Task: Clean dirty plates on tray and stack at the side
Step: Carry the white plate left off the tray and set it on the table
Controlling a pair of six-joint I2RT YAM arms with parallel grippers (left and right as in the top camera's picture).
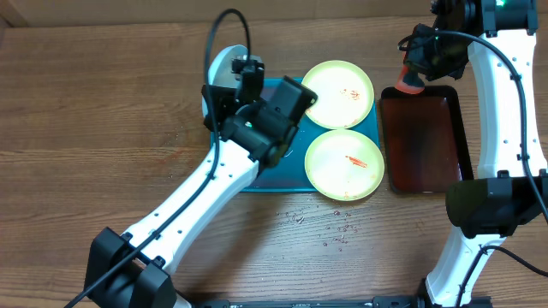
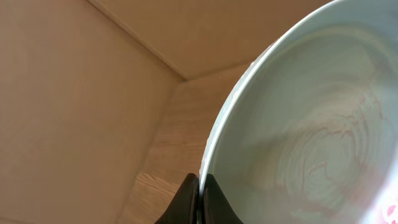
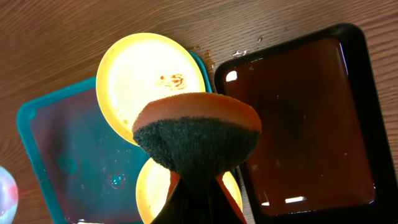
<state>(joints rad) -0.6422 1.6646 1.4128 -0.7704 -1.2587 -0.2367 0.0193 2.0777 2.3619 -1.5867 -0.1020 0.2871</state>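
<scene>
Next I should carry the plate in my left gripper to bare tabletop below and to its left in the overhead view, lower it flat and release its rim.
My left gripper is shut on the rim of the pale blue-white plate and holds it tilted above the left end of the turquoise tray. In the left wrist view the plate fills the right side, with faint pink smears, and the fingers pinch its edge. Two yellow-green plates with red smears lie on the tray, one at the back and one at the front. My right gripper is shut on an orange sponge with a dark scrub face, held above the dark tray's back left corner.
The dark red-black tray holds a film of liquid and stands right of the turquoise tray. Water drops speckle the wooden table in front of the trays. The left arm crosses the table from the front left.
</scene>
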